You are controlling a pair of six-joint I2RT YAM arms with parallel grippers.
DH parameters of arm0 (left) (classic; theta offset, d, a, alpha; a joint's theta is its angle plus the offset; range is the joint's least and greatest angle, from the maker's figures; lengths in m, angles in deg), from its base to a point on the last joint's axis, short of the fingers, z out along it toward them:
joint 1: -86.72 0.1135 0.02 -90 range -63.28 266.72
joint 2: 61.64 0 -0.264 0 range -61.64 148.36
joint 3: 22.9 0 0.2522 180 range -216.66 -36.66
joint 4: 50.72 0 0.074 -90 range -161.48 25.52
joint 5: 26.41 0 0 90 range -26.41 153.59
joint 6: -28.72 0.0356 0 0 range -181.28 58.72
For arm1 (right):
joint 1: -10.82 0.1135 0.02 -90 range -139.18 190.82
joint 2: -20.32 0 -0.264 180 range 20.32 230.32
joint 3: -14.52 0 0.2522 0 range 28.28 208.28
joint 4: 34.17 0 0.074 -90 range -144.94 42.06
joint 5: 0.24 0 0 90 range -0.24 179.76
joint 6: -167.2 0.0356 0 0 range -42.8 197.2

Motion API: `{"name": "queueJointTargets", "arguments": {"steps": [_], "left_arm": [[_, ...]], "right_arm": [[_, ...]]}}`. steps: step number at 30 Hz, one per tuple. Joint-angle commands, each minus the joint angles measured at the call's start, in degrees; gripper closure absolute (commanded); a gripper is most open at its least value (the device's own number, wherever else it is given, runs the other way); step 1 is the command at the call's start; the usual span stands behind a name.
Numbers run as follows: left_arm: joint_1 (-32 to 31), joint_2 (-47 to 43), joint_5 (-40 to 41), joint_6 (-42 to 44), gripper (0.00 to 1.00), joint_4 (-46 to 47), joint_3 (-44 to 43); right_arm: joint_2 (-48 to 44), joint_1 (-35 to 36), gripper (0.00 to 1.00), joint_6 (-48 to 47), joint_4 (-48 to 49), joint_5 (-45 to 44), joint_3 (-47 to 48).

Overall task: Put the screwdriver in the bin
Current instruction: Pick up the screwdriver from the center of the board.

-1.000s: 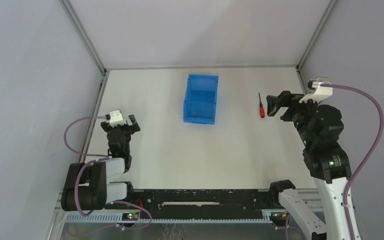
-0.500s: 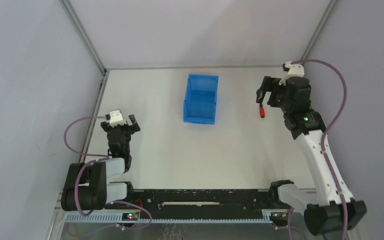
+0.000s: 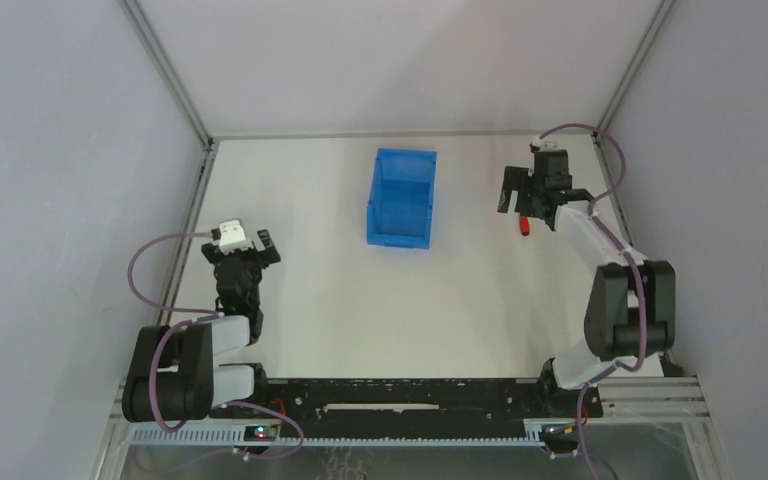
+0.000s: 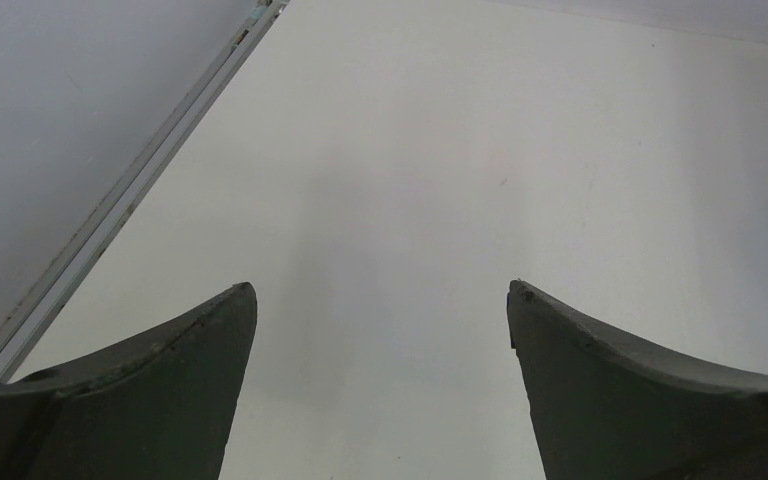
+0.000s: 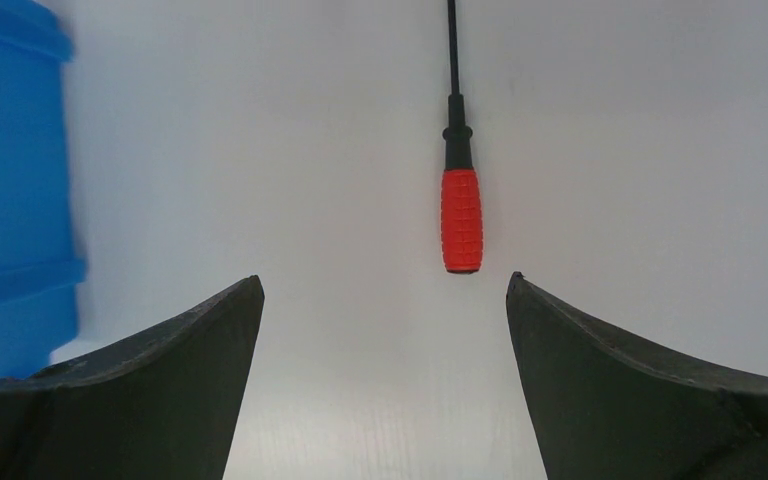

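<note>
My right gripper moves down around the screwdriver's red handle (image 3: 524,226) (image 5: 461,221) next. The handle lies on the table below, lengthwise within the span of my open fingers.
The screwdriver (image 5: 461,220), red handle and thin black shaft, lies on the white table just ahead of my right gripper (image 5: 384,285), handle end nearest, a little right of centre between the wide-open jaws. In the top view only its red handle (image 3: 525,227) shows below the right gripper (image 3: 526,203), which hovers over the shaft. The blue bin (image 3: 401,200) stands upright at the table's middle back; its wall shows at the left edge of the right wrist view (image 5: 10,200). My left gripper (image 3: 243,250) is open and empty at the near left, over bare table (image 4: 382,290).
A metal frame rail (image 4: 130,195) runs along the table's left edge beside the left gripper. Grey walls close the table at left, back and right. The right arm's cable (image 3: 610,170) loops near the back right corner.
My right arm has reached out toward the back and swung left, bringing its open gripper over the screwdriver. The screwdriver, the bin and the left arm have not moved.
</note>
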Motion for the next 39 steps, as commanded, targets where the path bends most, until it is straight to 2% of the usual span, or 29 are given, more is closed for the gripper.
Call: {"name": "queueJointTargets", "arguments": {"steps": [1,10,13,15,20,31,39], "left_arm": [[0.3,-0.2,0.7,1.2,0.0,2.0,-2.3],[0.3,-0.2,0.8,1.1,0.0,2.0,-2.3],[0.3,-0.1,0.7,1.1,0.0,2.0,-2.3],[0.3,-0.1,0.7,1.1,0.0,2.0,-2.3],[0.3,-0.2,0.8,1.1,0.0,2.0,-2.3],[0.3,-0.1,0.7,1.1,0.0,2.0,-2.3],[0.3,-0.1,0.8,1.1,0.0,2.0,-2.3]], "right_arm": [[5.5,-0.2,0.0,-1.0,4.8,-1.8,0.4],[17.2,-0.3,0.01,-1.4,3.8,-4.5,4.0],[19.5,-0.6,0.05,-1.6,3.3,-4.0,5.0],[21.1,-0.9,0.11,-1.3,2.7,-3.2,6.0],[23.6,-1.7,0.37,-0.9,-0.2,-1.8,9.1],[23.5,-2.3,0.82,-0.1,0.1,-2.9,9.1],[21.3,-2.3,0.92,0.3,-0.9,-2.3,9.1]]}}
